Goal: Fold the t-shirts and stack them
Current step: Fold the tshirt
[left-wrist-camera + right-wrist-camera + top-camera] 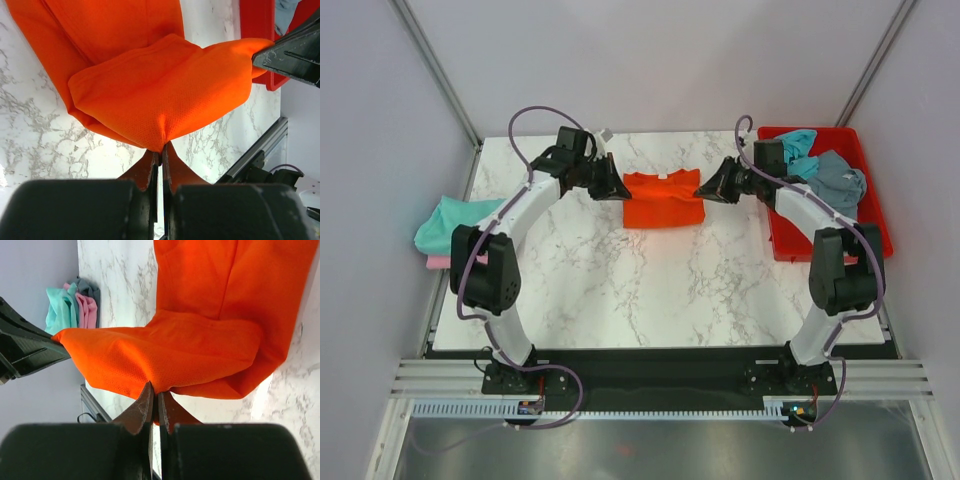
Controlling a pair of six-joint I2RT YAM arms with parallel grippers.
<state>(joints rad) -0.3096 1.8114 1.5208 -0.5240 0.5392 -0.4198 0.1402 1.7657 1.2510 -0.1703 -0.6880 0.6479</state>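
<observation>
I should carry the fold outward with my right gripper, lower and release it there, as the uncovered far end of the orange t-shirt lies outward and below.
A bright orange t-shirt lies partly folded at the back middle of the marble table. My left gripper is shut on its left edge, and the cloth bunches at the fingertips in the left wrist view. At the shirt's right edge my right gripper is shut on the cloth too, pinching it in the right wrist view. Both hold a fold of the orange t-shirt raised above the rest of it. Teal and pink t-shirts lie stacked at the table's left edge. More t-shirts, teal and grey-blue, lie in the red tray.
The red plastic tray stands along the table's right edge. Grey walls and metal frame posts enclose the table at the back and sides. A black rail runs along the near edge between the arm bases.
</observation>
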